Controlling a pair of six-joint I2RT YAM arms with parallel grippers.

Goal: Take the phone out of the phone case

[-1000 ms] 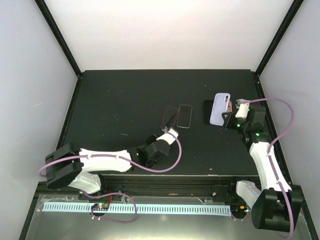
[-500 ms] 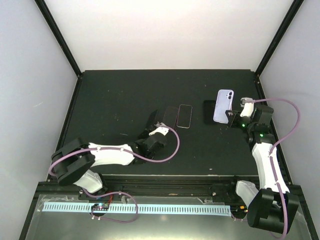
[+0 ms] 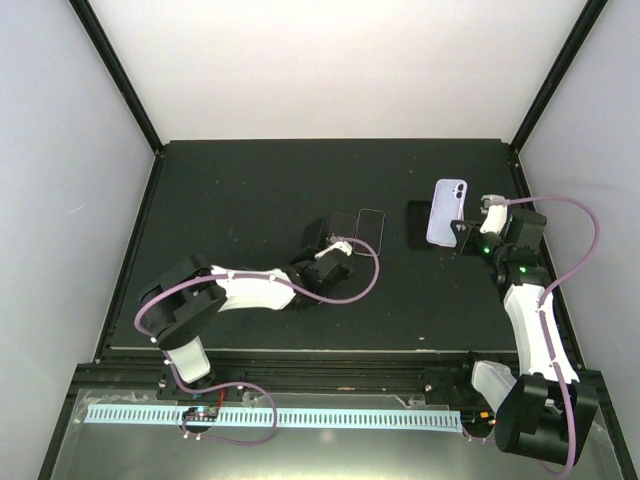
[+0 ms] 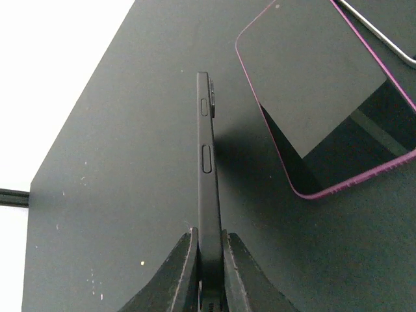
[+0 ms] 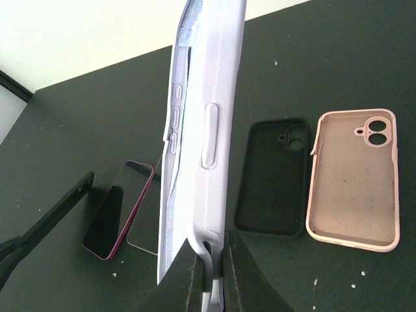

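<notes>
The mat is bare beside the pink case. My right gripper will next move toward the right in the wrist view, then down there to release the lavender case.
The salmon-pink phone case lies hollow side up on the table with nothing in it, seen only in the right wrist view. My left gripper is shut on a black phone, held on edge just above the mat. In the top view that gripper is near the table's middle. My right gripper is shut on the long right side of a lavender case, held up at the right side. Whether a phone sits inside it I cannot tell.
An empty black case lies beside the pink one, left of the lavender case. A magenta-rimmed phone and a silver-rimmed phone lie face up at the centre. The black mat is walled on three sides.
My left arm has swung right and forward, carrying the black phone up to the two phones at the centre. The right gripper shifted the lavender case slightly right, then held still.
</notes>
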